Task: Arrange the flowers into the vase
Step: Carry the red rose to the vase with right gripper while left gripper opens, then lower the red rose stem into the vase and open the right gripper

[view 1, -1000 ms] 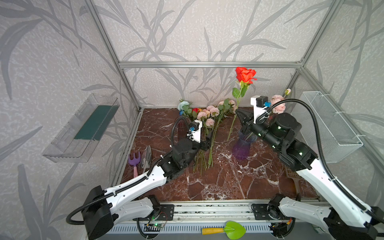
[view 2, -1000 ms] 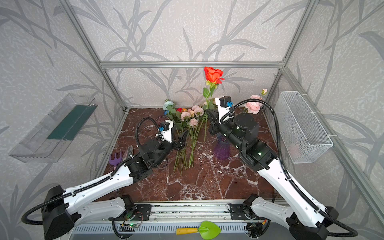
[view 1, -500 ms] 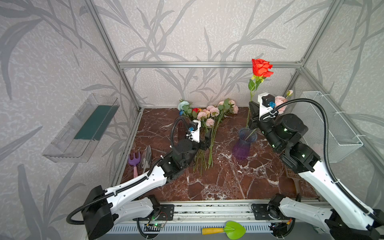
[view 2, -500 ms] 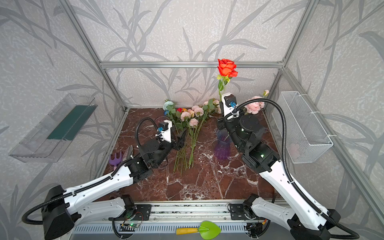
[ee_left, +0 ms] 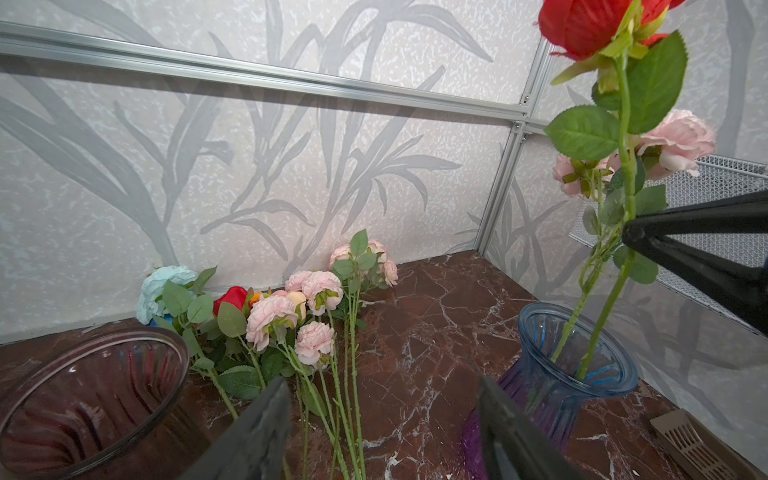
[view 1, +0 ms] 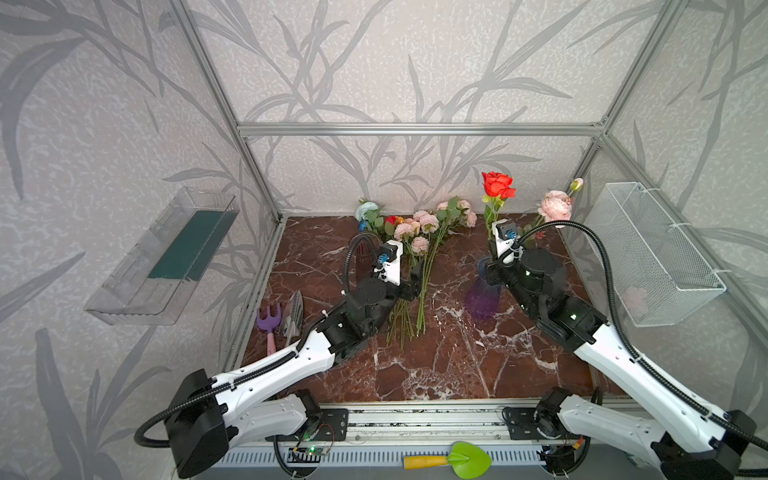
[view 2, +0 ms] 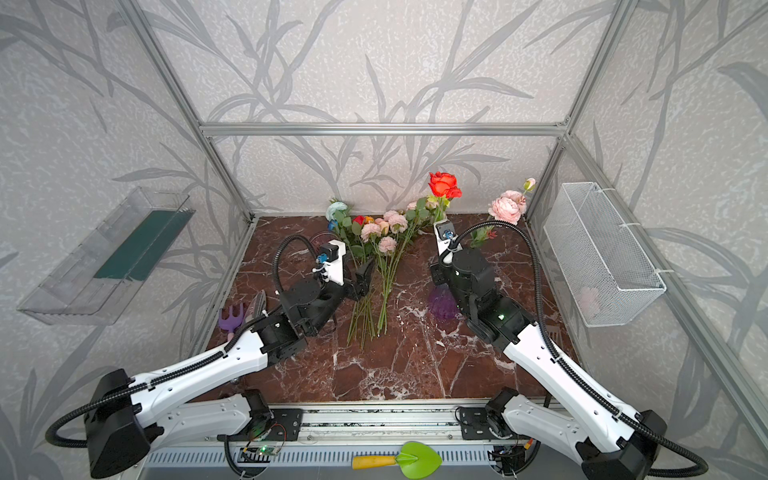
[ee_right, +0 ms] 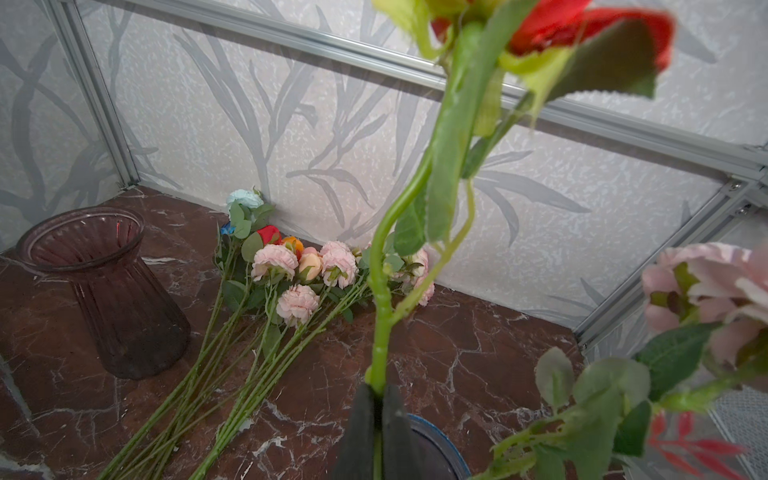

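Note:
My right gripper comes down toward the vase's blue opening [view 1: 483,265] [ee_right: 434,449] just below it next and releases the rose's green stem, since the stem's end already reaches inside.
My right gripper [ee_right: 379,390] is shut on the green stem of a red rose [view 1: 497,185], just above the mouth of the blue and purple glass vase [ee_left: 540,365]. The rose stands upright and its stem end reaches down into the vase. A pink flower [view 1: 555,205] also stands in this vase. Several more flowers [view 1: 419,232], mostly pink, lie in a bunch on the marble floor with their stems pointing to the front. My left gripper [ee_left: 380,384] hovers open over those stems, holding nothing.
A dark red glass vase [ee_right: 124,311] stands left of the bunch. A purple rake [view 1: 268,318] and a grey trowel [view 1: 293,311] lie at the left edge. A wire basket [view 1: 656,253] hangs on the right wall and a clear shelf [view 1: 166,257] on the left wall.
My right gripper carried the red rose to the right over the vase, then lowered it, so the stem now sits in the vase. The left arm has stayed still.

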### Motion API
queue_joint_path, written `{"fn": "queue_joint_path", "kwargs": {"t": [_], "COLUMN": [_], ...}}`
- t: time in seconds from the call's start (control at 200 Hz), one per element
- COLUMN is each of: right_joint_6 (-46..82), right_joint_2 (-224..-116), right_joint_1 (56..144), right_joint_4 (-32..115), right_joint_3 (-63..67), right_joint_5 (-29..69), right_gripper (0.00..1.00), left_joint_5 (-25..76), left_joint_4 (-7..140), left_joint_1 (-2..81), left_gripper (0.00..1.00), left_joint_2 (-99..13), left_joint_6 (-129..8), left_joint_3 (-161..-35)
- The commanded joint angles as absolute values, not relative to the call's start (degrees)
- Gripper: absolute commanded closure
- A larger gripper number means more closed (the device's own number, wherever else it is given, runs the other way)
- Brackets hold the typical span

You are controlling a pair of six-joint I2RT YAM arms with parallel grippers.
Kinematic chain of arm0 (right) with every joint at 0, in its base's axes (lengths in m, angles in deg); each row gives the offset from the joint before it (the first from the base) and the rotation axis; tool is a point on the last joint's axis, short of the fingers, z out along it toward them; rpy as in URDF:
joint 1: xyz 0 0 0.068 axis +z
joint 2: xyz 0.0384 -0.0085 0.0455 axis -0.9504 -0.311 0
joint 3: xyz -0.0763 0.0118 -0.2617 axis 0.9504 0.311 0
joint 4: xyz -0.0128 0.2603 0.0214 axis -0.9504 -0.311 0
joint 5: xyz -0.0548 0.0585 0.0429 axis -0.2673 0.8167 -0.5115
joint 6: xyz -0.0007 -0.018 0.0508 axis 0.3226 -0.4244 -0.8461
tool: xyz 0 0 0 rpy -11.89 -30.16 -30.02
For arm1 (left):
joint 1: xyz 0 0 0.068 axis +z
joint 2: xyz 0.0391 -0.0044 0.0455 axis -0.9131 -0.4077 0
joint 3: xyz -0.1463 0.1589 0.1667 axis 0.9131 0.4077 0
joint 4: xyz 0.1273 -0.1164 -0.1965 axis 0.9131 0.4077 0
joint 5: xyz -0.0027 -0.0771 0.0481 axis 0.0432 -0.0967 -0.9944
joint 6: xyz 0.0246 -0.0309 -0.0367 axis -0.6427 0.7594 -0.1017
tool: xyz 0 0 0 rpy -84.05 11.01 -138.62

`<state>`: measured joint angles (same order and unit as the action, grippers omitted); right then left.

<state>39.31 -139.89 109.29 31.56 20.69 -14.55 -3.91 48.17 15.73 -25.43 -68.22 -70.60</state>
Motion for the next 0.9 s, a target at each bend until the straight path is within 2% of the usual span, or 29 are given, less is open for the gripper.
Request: {"fn": "queue_joint_path", "kwargs": {"t": [0.0, 0.31, 0.585, 0.895], "right_joint_6": [33.68, 29.17, 28.81, 28.11], "right_joint_2": [-139.26, -139.93, -138.67, -135.28], "right_joint_1": [108.79, 108.35, 108.42, 108.36], "right_joint_4": [31.26, 29.08, 27.93, 26.56], "right_joint_3": [23.27, 26.61, 26.81, 25.65], "right_joint_5": [-16.49, -17.28, -17.72, -15.41], "right_gripper": [0.97, 0.93, 0.79, 0.77], "left_joint_5": [-4.32, -3.68, -3.84, -3.6], "left_joint_4": [46.68, 46.71, 46.78, 47.03], "left_joint_1": [15.51, 15.41, 15.41, 15.32], "left_gripper": [0.29, 0.29, 0.29, 0.29], "left_joint_2": [-26.04, -26.49, -26.86, -27.7], "left_joint_6": [-67.9, -67.6, -67.63, -67.34], "left_joint_3": [-69.99, -70.02, -70.12, -70.3]}}
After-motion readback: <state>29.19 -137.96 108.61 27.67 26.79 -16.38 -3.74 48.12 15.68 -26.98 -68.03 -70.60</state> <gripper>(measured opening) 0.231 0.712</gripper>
